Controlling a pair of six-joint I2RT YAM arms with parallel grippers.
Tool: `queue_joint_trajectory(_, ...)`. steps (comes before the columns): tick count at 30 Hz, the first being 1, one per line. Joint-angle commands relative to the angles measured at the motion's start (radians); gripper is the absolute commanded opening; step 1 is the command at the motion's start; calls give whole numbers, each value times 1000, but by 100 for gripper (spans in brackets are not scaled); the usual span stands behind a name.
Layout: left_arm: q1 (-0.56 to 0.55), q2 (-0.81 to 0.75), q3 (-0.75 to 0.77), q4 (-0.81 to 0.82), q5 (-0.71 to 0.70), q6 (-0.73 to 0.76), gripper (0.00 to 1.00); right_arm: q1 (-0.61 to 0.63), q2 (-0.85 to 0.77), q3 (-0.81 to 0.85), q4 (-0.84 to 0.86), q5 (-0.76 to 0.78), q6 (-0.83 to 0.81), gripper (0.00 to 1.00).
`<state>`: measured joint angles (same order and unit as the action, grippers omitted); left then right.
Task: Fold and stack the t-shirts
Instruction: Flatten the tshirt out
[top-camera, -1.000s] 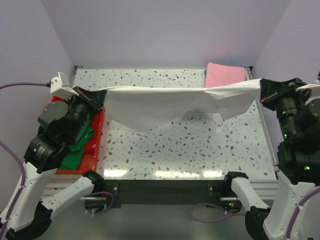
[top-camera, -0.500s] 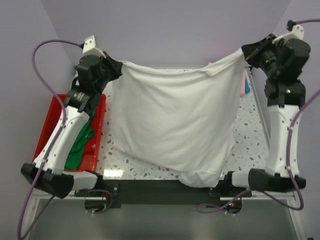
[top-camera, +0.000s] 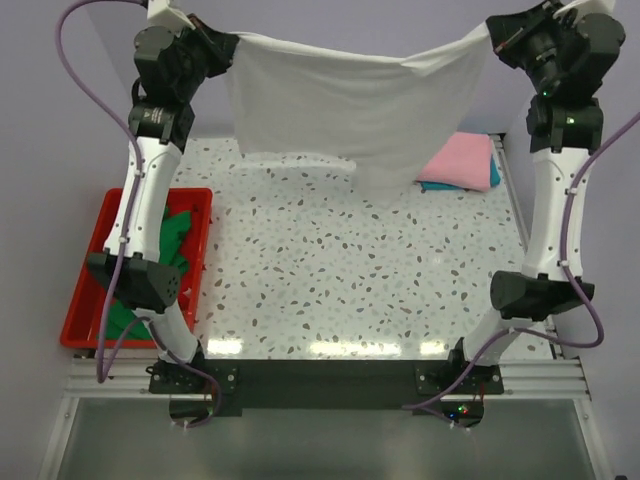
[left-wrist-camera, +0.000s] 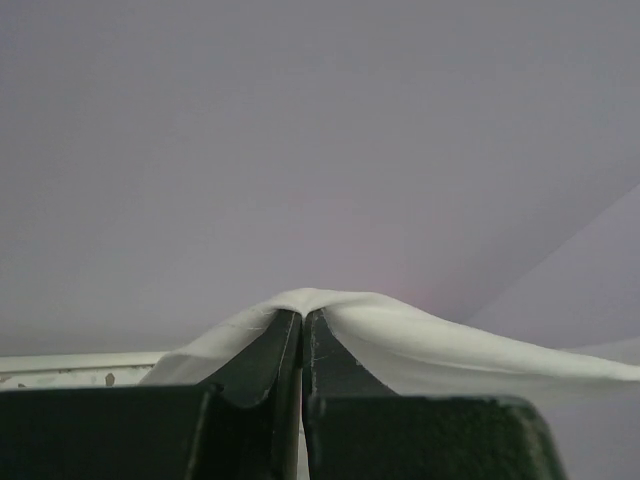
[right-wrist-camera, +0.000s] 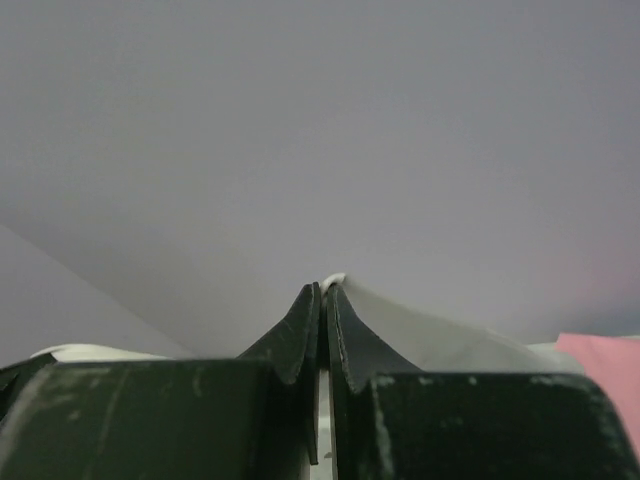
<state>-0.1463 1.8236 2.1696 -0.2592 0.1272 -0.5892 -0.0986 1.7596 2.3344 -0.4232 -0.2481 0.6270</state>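
The left gripper lowers backward next to the clear tabletop (top-camera: 242, 284) beside the red tray, below and back from it, and releases the shirt's corner there.
A large white t-shirt (top-camera: 350, 105) hangs stretched between both grippers, high above the far half of the table. My left gripper (top-camera: 232, 40) is shut on its left top corner; in the left wrist view the cloth (left-wrist-camera: 400, 335) drapes over the closed tips (left-wrist-camera: 302, 318). My right gripper (top-camera: 490, 32) is shut on its right top corner, with a sliver of white (right-wrist-camera: 335, 281) at the closed tips (right-wrist-camera: 322, 292). A folded pink t-shirt (top-camera: 460, 160) lies on a teal one (top-camera: 494, 172) at the far right. A green t-shirt (top-camera: 172, 240) lies in the red tray.
The red plastic tray (top-camera: 90, 290) stands at the table's left edge beside the left arm. The speckled tabletop (top-camera: 350, 270) stretches under the hanging shirt. Purple walls close in the back and both sides.
Both arms have reached toward the back wall, swinging the white t-shirt through the air with them. Its lower hem has swung away from the near edge and now hangs over the far half.
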Motion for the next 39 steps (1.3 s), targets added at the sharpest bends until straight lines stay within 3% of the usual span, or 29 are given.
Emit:
queue_joint_trajectory(1, 27, -142, -75, 118, 43, 23, 0, -4, -126, -68, 77, 36, -12, 0)
queue_joint_trajectory(3, 34, -209, -210, 133, 45, 26, 0, -4, -213, -248, 103, 49, -24, 0)
queue_joint_trajectory(4, 34, -255, -370, 158, 52, 20, 0, -4, -273, -373, 110, 67, -32, 0)
queue_joint_trajectory(7, 34, -361, -567, 217, 74, -14, 0, -4, -408, -645, 123, 72, -35, 0)
queue_joint_trajectory(15, 28, -632, -1331, 360, 112, -144, 0, -4, -728, -1373, 90, 101, -18, 0)
queue_joint_trajectory(20, 27, -721, -1712, 431, 101, -228, 2, -4, -851, -1648, 64, 64, 20, 0)
queue_joint_trajectory(24, -2, -756, -1826, 416, 60, -267, 10, -4, -879, -1805, 31, 44, 37, 0)
queue_joint_trajectory(30, -52, -848, -1864, 220, -53, -299, 24, -3, -983, -1943, -25, 27, 74, 0)
queue_joint_trajectory(32, -55, -900, -1855, 166, -99, -302, 30, -3, -1025, -1960, -60, 24, 86, 0)
queue_joint_trajectory(34, -55, -938, -1840, 71, -124, -305, 43, -4, -1087, -1968, -86, 32, 91, 0)
queue_joint_trajectory(39, -56, -1038, -1779, -99, -267, -313, 52, -4, -1151, -1931, -147, 58, 82, 0)
